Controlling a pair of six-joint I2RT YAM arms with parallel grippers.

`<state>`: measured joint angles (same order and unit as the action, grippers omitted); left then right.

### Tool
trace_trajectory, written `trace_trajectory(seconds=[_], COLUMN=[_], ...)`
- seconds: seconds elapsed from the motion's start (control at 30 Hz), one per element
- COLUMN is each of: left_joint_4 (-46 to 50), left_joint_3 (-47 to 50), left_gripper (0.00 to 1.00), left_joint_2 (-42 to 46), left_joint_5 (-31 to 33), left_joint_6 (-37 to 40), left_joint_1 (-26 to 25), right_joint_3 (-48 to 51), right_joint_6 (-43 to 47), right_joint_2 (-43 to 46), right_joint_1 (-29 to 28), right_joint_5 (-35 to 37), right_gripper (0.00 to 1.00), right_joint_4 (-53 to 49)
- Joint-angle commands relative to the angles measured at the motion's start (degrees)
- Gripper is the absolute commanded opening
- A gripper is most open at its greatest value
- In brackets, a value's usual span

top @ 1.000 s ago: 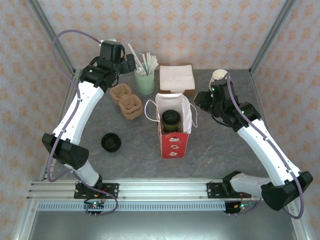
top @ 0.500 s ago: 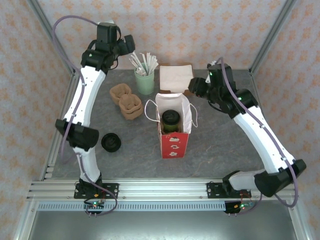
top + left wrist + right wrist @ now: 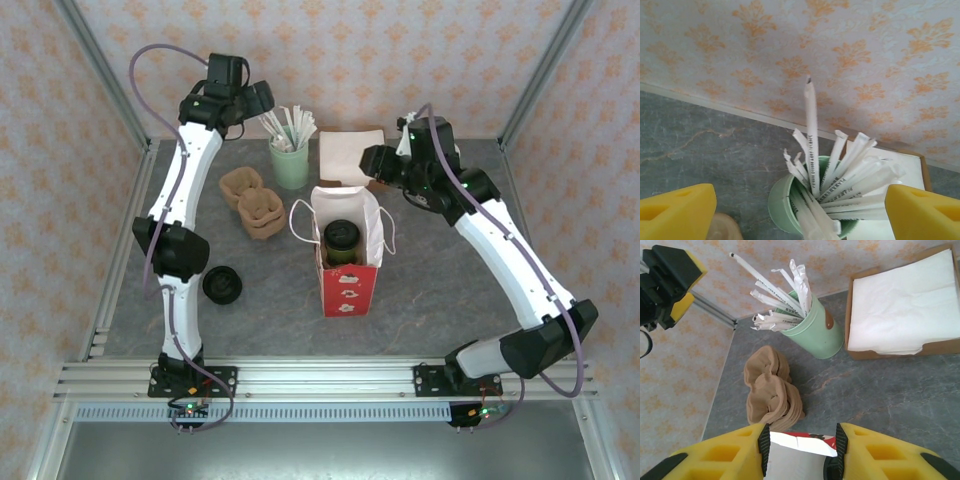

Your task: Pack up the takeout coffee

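The left gripper will move down around the upper end of the tallest paper-wrapped straw, which is below its open fingers, because this end sticks out past the other straws.
The takeout coffee [image 3: 342,238], a dark-green cup with a black lid, stands inside the open red-and-white paper bag [image 3: 348,285] at the table's middle. My right gripper [image 3: 372,160] hovers behind the bag, over the near corner of the napkin box. Its jaws are open, and in the right wrist view the bag's white rim [image 3: 800,446] shows below, between the fingers of the right gripper [image 3: 800,452]. My left gripper [image 3: 258,98] is raised at the back left. In the left wrist view the left gripper [image 3: 800,205] stands wide open above the straw cup, holding nothing.
A mint-green cup of white wrapped straws [image 3: 290,165] [image 3: 782,205] [image 3: 822,335] stands behind the bag. Brown pulp cup carriers [image 3: 255,205] [image 3: 771,390] lie to its left. A box of white napkins [image 3: 353,152] [image 3: 902,305] sits at the back. A loose black lid [image 3: 222,285] lies front left.
My left gripper has come down and moved back, staying near the straw cup. My right gripper has moved left and back, away from the bag's right side to over the napkin box.
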<state>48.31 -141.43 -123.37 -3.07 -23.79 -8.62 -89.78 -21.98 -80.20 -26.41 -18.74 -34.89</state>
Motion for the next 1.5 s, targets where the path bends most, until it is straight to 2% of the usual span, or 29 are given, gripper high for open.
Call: trace_trajectory(seconds=[0.0, 0.23, 0.4, 0.5, 0.7, 0.8, 1.17, 1.33, 1.47], left_joint_4=[-2.95, -3.98, -3.46, -6.53, -9.45, -10.81, -12.56, -14.0, -15.11], left_joint_3=[1.55, -8.54, -18.31, -17.93, -17.97, -17.93, -18.02, -18.1, -18.29], left_gripper=[0.86, 0.83, 0.78, 0.73, 0.54, 0.51, 0.44, 0.37, 0.25], left_joint_2=[-0.04, -8.93, -15.65, -16.3, -17.98, -18.72, -20.72, -21.33, -21.23], left_joint_5=[-3.28, -7.69, -7.61, -7.46, -8.5, -10.06, -9.71, -9.52, -10.23], left_joint_6=[-1.83, -2.6, -3.35, -3.28, -4.24, -4.55, -4.51, -4.6, -4.97], left_joint_1=[1.9, 2.65, 2.67, 2.72, 2.69, 2.65, 2.5, 2.48, 2.41], right_joint_3=[0.97, 1.42, 0.76, 0.66, 1.0, 1.29, 1.98, 2.65, 3.51], right_joint_6=[0.12, -0.06, -1.14, -1.73, -1.26, -0.95, -1.02, -1.01, -1.05], right_joint_2=[-0.64, -1.58, -0.93, -0.12, 1.88, 2.46, 2.75, 3.5, 4.67], right_joint_1=[0.27, 0.23, 0.22, 0.13, 0.1, 0.15, 0.09, 0.0, 0.02], right_joint_5=[-2.22, -9.74, -10.61, -10.55, -9.94, -9.69, -10.74, -10.66, -10.14], right_gripper=[0.42, 0.4, 0.39, 0.39, 0.39, 0.38, 0.38, 0.37, 0.36], right_joint_4=[1.99, 2.43, 1.54, 1.22, 0.49, 0.27, 0.71, 0.66, 0.52])
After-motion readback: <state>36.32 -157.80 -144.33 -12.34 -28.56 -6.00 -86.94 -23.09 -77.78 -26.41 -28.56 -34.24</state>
